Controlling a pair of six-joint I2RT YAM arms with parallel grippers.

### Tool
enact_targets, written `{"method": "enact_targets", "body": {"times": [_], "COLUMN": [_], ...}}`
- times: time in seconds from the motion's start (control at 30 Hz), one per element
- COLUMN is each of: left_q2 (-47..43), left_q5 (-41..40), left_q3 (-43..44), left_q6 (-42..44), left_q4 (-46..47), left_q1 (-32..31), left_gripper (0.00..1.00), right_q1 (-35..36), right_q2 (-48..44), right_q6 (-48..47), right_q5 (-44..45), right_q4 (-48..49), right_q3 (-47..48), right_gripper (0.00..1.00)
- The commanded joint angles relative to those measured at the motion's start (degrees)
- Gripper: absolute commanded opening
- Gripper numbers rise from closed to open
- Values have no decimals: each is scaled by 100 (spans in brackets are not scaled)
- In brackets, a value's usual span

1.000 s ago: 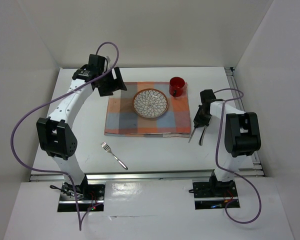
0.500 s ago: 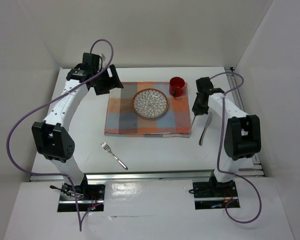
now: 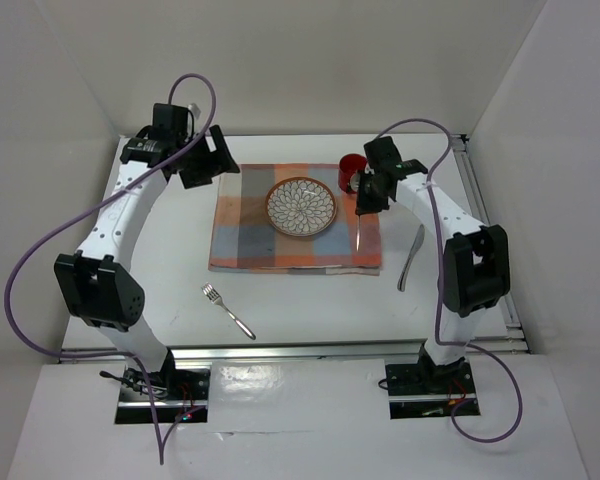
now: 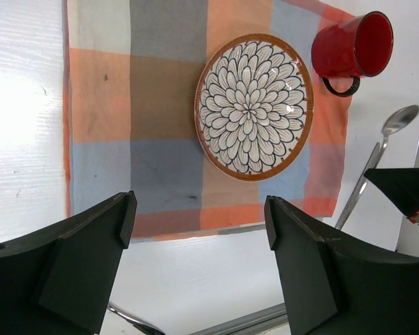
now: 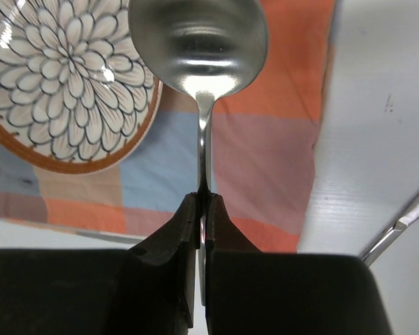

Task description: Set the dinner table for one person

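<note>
The part of the mat beside the patterned plate is bare below the held spoon [image 5: 199,49], so my right gripper will next go down onto it and let go of the spoon's handle.
My right gripper [image 3: 366,200] [image 5: 203,199] is shut on the middle of a metal spoon's handle [image 5: 199,49] and holds it above the right part of the checked cloth mat [image 3: 242,240], right of the patterned plate [image 3: 301,207] and in front of the red mug [image 3: 351,172]. The spoon's handle trails toward me [image 3: 360,238]. The spoon also shows in the left wrist view [image 4: 397,120]. My left gripper [image 3: 205,165] [image 4: 199,209] is open and empty, high over the white dinner table [image 3: 310,300] by the mat's far left corner.
A fork [image 3: 227,310] [image 4: 129,321] lies on the table near the front left of the mat. A second metal utensil [image 3: 411,260] [image 5: 398,225] lies on the table right of the mat. Aluminium rails [image 3: 300,350] edge the tabletop.
My right gripper lifted the spoon from the table right of the mat and carried it up and left, over the mat beside the mug. My left gripper drew back a little to the left.
</note>
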Motion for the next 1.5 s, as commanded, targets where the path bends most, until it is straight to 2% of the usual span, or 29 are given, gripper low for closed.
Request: {"method": "enact_targets", "body": {"times": [0.0,0.47,0.87,1.2,1.27,1.37,1.47], "left_q2": [-308,-466,-405,-405,-405,-405,-405], "left_q5": [81,81,134,134,134,134,186], "left_q3": [15,-100,-205,-320,-320,-320,-320], "left_q6": [124,124,124,124,124,124,124], "left_q4": [-37,-37,-37,-37,-37,-37,-37], "left_q1": [52,157,157,157,157,157,157], "left_gripper": [92,92,91,91,91,91,91], "right_q1": [30,30,-23,-23,-23,-23,-23], "right_q2": [166,219,1140,1343,1396,1458,1389], "right_q6": [-342,-290,-219,-52,0,71,132], "right_q5": [-378,-203,-1,166,219,272,342], "right_q4": [-244,-244,133,503,503,556,468], "right_q3": [242,127,-5,-136,-136,-136,-84], "right_gripper": [0,0,0,0,3,17,24]}}
